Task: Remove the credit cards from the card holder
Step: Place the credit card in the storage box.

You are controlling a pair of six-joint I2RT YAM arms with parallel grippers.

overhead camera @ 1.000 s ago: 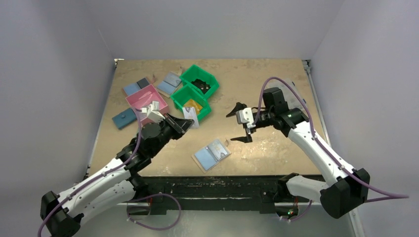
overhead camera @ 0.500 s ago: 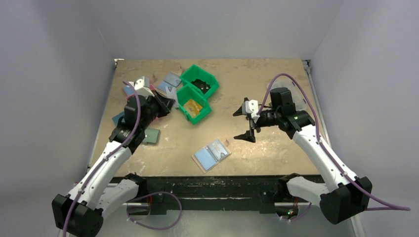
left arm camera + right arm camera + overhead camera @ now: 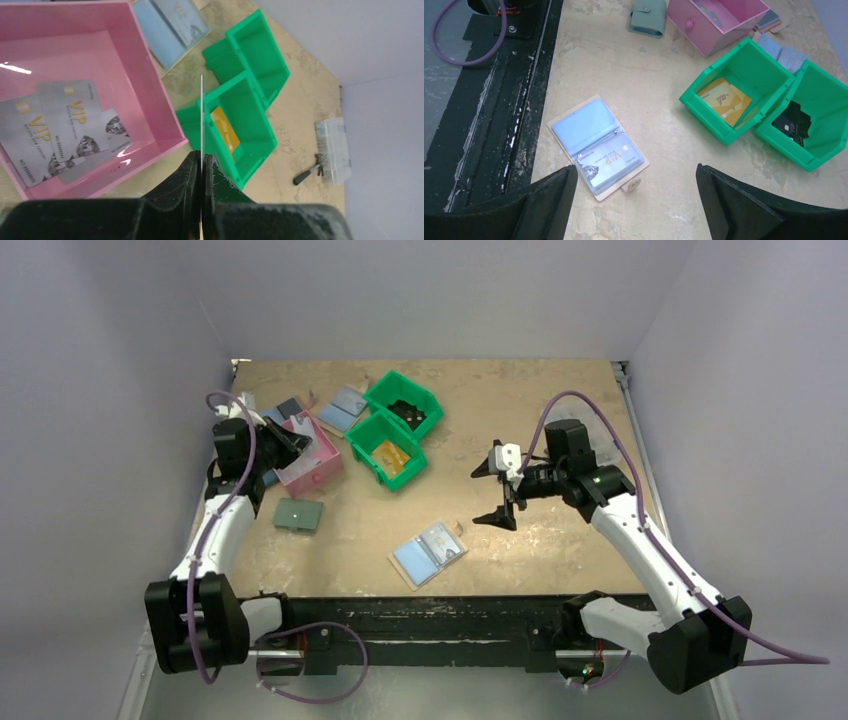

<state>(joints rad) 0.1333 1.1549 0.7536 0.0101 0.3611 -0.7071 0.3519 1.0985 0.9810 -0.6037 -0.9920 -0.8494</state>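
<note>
The left gripper lowers the thin card inside next and releases it on the pink box's bottom below the gripper, where silver VIP cards already lie.
The card holder (image 3: pixel 428 553) lies open on the table's near middle, beige outside with a light-blue panel (image 3: pixel 584 125). A silver VIP credit card (image 3: pixel 610 161) shows in its slot panel. My right gripper (image 3: pixel 487 494) hovers open to the right of and above the holder, both fingers (image 3: pixel 549 200) well apart with nothing between them. My left gripper (image 3: pixel 202 162) is shut on a thin credit card (image 3: pixel 201 110) seen edge-on. It hangs at the right rim of the pink box (image 3: pixel 145 85), far left in the top view (image 3: pixel 287 440). Several silver VIP cards (image 3: pixel 65 130) lie in that box.
Two joined green bins (image 3: pixel 400 430) stand at the back middle; one holds yellow cards (image 3: pixel 723 100), the other dark ones (image 3: pixel 791 125). A sage-green wallet (image 3: pixel 299 514) lies near the pink box. Blue wallets (image 3: pixel 345 405) lie behind. A clear plastic case (image 3: pixel 332 150) sits far right.
My left arm has swung from the table's middle back and left to the pink box, carrying the card. The sage-green wallet came into view. The right gripper shifted slightly right.
</note>
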